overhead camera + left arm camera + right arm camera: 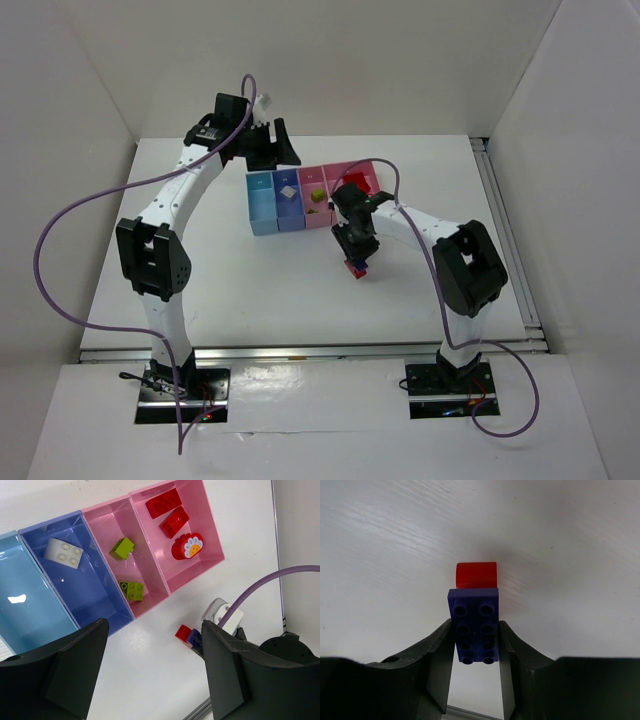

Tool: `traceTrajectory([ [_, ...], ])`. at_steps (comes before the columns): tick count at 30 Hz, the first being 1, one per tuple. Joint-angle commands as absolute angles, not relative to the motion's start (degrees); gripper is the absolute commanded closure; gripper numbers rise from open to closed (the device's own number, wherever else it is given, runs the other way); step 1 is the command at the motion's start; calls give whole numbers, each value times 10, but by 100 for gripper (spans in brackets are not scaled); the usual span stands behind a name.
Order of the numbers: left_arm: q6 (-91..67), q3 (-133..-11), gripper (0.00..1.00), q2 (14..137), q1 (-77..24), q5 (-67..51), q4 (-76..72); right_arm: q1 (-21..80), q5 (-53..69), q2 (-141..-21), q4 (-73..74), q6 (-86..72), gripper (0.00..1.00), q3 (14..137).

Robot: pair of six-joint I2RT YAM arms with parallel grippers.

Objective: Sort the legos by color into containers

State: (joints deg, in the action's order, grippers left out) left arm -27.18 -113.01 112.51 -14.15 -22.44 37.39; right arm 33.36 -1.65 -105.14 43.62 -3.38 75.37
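Next I should lift the blue brick in my right gripper, cross over the matching light blue bin, outward of my right gripper, to its left in the top view, and release.
My right gripper is shut on the blue-and-red stacked lego, its pads pressing the blue brick's long sides while the red brick pokes out beyond. In the top view this lego sits low over the table in front of the containers, under the right gripper. My left gripper hangs open and empty high above the bins. Two red legos lie in the wider pink bin. Two yellow-green bricks lie in the pink bin.
A white brick lies in the periwinkle bin. The light blue bin holds nothing. A red flower piece shares the wider pink bin. A metal rail runs along the table's right edge. White walls enclose the table.
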Motion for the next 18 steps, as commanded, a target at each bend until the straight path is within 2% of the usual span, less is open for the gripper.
traceTrajectory([
  [1, -263, -1140, 15, 1121, -142, -235, 374, 330, 1, -1021, 416, -40, 77, 779],
  [3, -256, -1140, 15, 1121, -142, -242, 387, 325, 11, -999, 424, -46, 81, 797],
  [6, -227, -1146, 15, 1114, -127, -293, 392, 305, 63, -961, 429, -51, 81, 833],
  [9, -165, -1110, 15, 1098, -113, -371, 386, 277, 183, -922, 404, -58, 81, 856],
  [12, -136, -1067, 14, 1065, -100, -486, 379, 232, 281, -892, 355, -79, 81, 856],
  [14, -131, -1036, 12, 1040, -94, -605, 341, 187, 388, -877, 324, -104, 81, 835],
  [16, -164, -970, 11, 1020, -94, -696, 251, 164, 489, -868, 254, -146, 81, 806],
  [18, -185, -943, 11, 998, -110, -726, 208, 151, 535, -863, 185, -176, 81, 794],
])
